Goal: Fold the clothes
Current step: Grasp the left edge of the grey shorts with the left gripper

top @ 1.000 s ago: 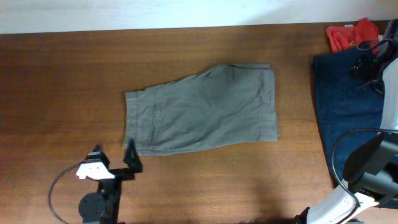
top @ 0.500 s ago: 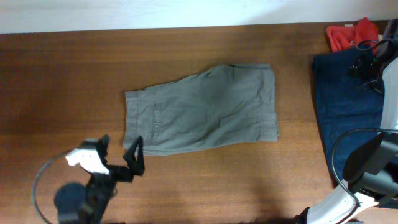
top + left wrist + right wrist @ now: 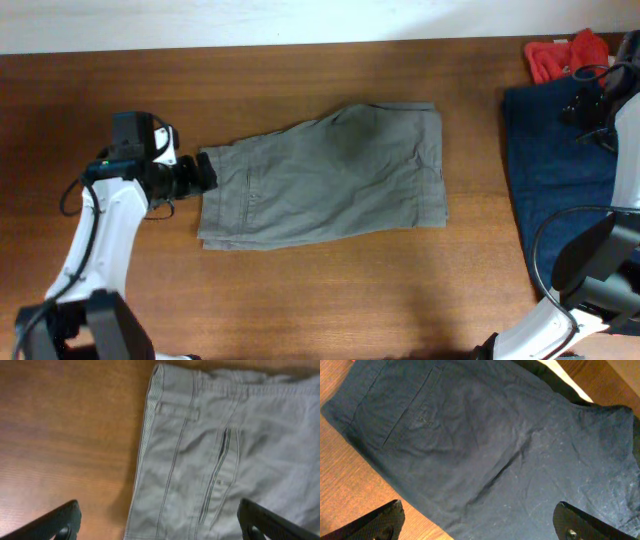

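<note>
My left gripper has its open fingers on both sides of the waistband edge of the grey shorts already, so it should lower them onto that edge next.
The grey-taupe shorts point(image 3: 325, 175) lie flat in the middle of the table, waistband to the left. My left gripper point(image 3: 200, 172) is open at the waistband's left edge. The left wrist view shows the waistband, a belt loop and the welt pocket of the shorts point(image 3: 220, 460) between the open fingers point(image 3: 160, 522). The navy blue shorts point(image 3: 555, 170) lie at the right, with the red garment point(image 3: 562, 55) at the far right corner. My right gripper point(image 3: 480, 520) is open above the navy shorts point(image 3: 485, 435); in the overhead view it point(image 3: 590, 105) hangs over them.
The wooden table point(image 3: 350, 300) runs to a pale wall at the back. The right arm's base and cable point(image 3: 585, 270) stand at the right front edge. Bare wood point(image 3: 65, 435) lies left of the grey shorts.
My left arm has swung from the front of the table up to the left edge of the grey shorts' waistband. The shorts and the right arm have not moved.
</note>
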`<state>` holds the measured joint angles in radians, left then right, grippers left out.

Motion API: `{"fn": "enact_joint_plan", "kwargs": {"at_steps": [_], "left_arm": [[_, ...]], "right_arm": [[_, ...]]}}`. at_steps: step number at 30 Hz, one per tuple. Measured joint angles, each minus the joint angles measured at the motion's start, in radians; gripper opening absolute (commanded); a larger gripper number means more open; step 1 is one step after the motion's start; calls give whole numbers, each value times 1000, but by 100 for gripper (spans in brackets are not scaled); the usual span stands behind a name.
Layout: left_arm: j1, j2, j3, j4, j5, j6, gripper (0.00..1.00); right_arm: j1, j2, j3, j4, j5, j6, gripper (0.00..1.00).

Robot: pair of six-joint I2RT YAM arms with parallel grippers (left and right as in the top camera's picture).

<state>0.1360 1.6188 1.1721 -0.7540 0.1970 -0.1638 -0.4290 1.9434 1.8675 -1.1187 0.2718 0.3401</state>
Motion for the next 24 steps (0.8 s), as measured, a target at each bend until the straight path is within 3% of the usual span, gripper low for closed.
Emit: {"fn": "enact_joint_plan", "kwargs": {"at_steps": [6, 14, 15, 17, 22, 24], "left_arm": [[14, 127, 5, -1, 106, 129, 98], [23, 294, 24, -3, 121, 233, 95], [25, 301, 30, -5, 136, 250, 91], [28, 318, 45, -8, 187, 280, 70], [20, 365, 62, -31, 262, 307, 31], [18, 375, 62, -30, 267, 310, 1]], "right_arm": [[0, 0, 0, 0, 0, 0, 98], [0, 0, 0, 0, 0, 0, 98], [0, 0, 0, 0, 0, 0, 98], [0, 0, 0, 0, 0, 0, 98], [0, 0, 0, 0, 0, 0, 98], [0, 0, 0, 0, 0, 0, 98]]}}
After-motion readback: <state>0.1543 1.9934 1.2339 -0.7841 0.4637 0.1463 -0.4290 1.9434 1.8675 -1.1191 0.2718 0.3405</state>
